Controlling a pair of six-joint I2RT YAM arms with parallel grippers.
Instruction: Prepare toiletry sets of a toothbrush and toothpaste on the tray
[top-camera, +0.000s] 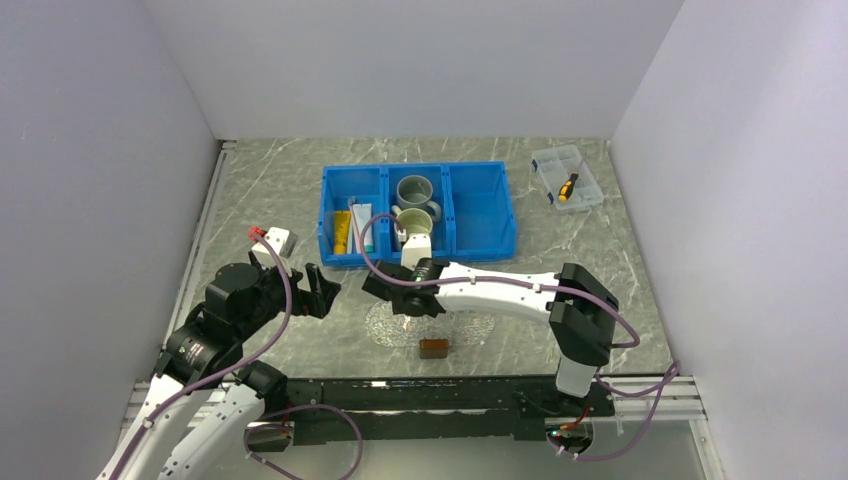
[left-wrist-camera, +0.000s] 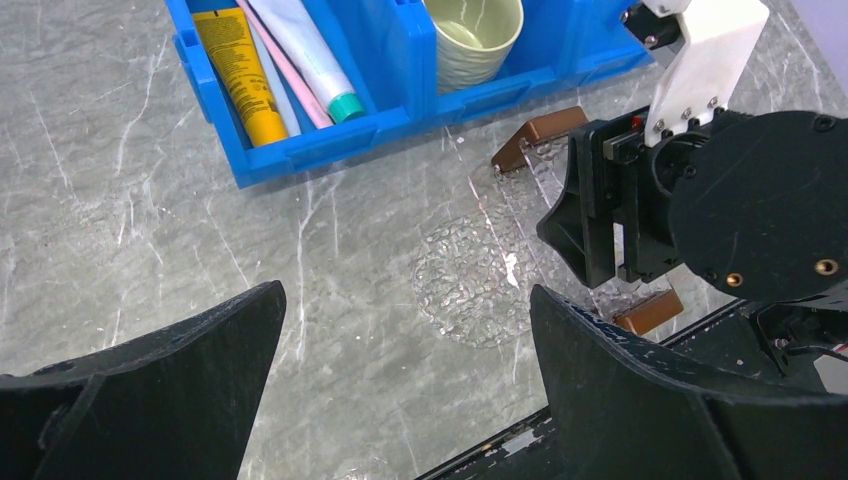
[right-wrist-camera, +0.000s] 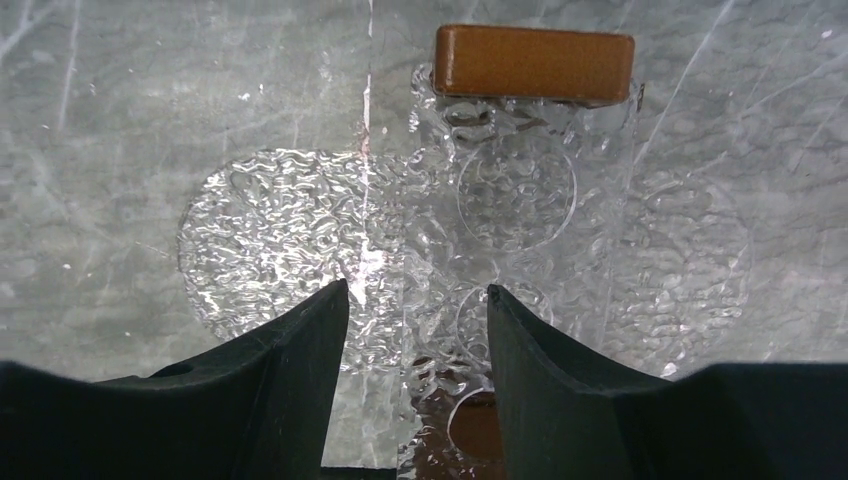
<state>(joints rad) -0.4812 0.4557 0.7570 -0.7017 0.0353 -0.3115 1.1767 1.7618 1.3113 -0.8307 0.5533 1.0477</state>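
My right gripper lifts outward over the bin's near side next and lowers astride the cream mug's rim by the empty compartment, since the mug's opening faces up.
The clear tray lies on the table in front of the blue bin, with a brown handle at each end. My right gripper hangs low over the tray's near end, open, its fingers astride a clear wall without touching it. In the top view the right gripper sits over the tray's left part. The toothpaste, white with a teal cap, and the pale toothbrush lie in the bin's left compartment. My left gripper is open wide over bare table, left of the tray.
The blue three-compartment bin also holds a yellow tube, a pink stick, a grey mug and a cream mug. A clear lidded box stands at the back right. A small white piece at the left is my left gripper's camera mount.
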